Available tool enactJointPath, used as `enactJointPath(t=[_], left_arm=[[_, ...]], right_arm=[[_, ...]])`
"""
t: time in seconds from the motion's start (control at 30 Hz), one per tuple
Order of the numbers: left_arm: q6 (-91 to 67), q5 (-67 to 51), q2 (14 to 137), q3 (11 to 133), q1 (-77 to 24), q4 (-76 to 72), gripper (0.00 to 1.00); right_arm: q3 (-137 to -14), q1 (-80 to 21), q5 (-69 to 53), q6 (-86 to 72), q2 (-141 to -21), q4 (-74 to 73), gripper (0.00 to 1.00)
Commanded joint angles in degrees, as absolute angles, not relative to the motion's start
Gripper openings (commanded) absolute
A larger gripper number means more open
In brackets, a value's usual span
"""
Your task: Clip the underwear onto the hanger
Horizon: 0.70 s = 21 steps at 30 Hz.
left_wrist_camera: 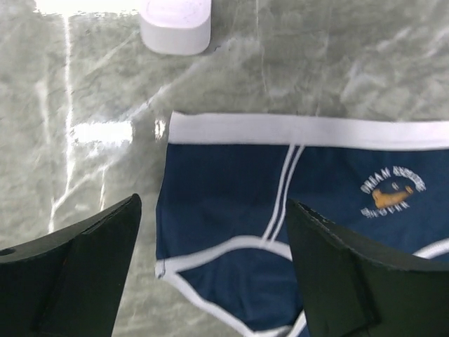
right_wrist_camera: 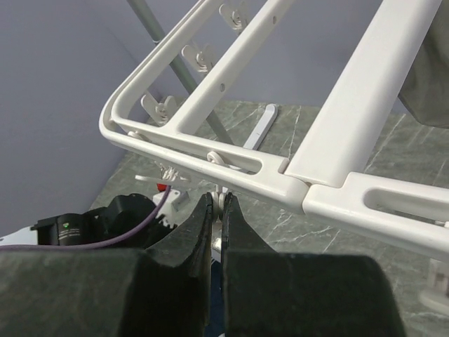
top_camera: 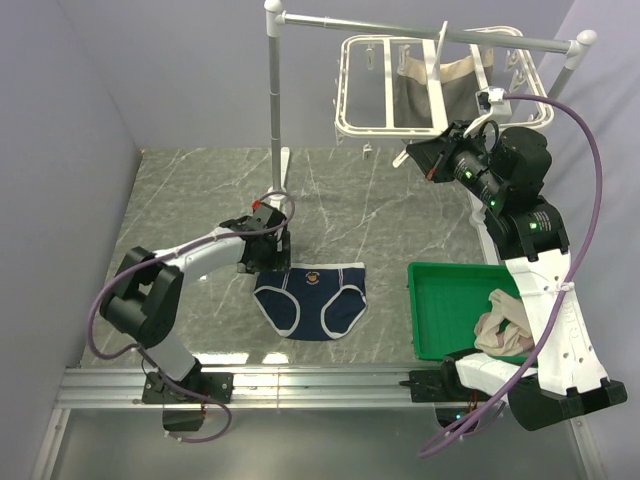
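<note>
The left gripper's open fingers are still on both sides of the underwear's corner, so the gripper will move in toward the logo, go down onto the navy cloth [top_camera: 269, 280] [left_wrist_camera: 216, 196] just below the waistband and close.
The navy underwear [top_camera: 312, 300] with white piping lies flat on the marble table, waistband toward the back. My left gripper [top_camera: 266, 252] hovers over its left side, open and empty. In the left wrist view its fingers [left_wrist_camera: 77, 274] straddle the underwear's [left_wrist_camera: 224, 189] left corner and leg hole. The white hanger [top_camera: 372, 128] hangs from the rail at the back. My right gripper [top_camera: 412, 158] is at its front edge. In the right wrist view the gripper [right_wrist_camera: 218, 200] is shut on a small white clip [right_wrist_camera: 219, 196] hanging under the hanger frame [right_wrist_camera: 231, 165].
An olive-grey garment [top_camera: 440, 90] hangs on the hanger. A white pole stand [top_camera: 275, 100] rises behind the left gripper, its foot [left_wrist_camera: 175, 24] close to the waistband. A green tray [top_camera: 440, 320] with a beige cloth [top_camera: 505, 335] sits at front right.
</note>
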<state>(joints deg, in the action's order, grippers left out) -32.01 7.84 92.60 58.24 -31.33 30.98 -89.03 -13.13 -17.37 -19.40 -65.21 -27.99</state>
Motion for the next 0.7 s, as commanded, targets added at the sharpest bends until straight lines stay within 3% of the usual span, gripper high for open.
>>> enactJointPath(t=[0.0,0.37,0.47,0.57,0.6,0.67], left_arm=[[-31.7,9.1,95.1,60.4,-31.4,28.8,0.88],[-33.6,8.7,101.2,59.8,-36.8,26.8,0.81],[-33.1,8.5,102.2,59.1,-36.8,25.8,0.66],[-32.4,8.2,102.5,59.5,-36.8,24.8,0.4],[-32.1,7.9,102.2,59.7,-36.9,24.3,0.25],[-31.3,8.3,101.9,61.1,-37.8,23.6,0.15]], right_arm=[[-91.1,-13.0,-16.5,-18.3,-65.4,-28.5,0.0],[-90.5,-13.0,-16.3,-18.2,-65.1,-28.2,0.0],[-90.6,-13.1,-16.1,-18.1,-65.0,-28.3,0.0],[-90.3,-13.0,-16.2,-18.1,-64.9,-28.4,0.0],[-90.2,-13.0,-16.2,-18.1,-64.7,-28.4,0.0],[-89.9,-13.1,-16.3,-18.2,-64.6,-28.4,0.0]])
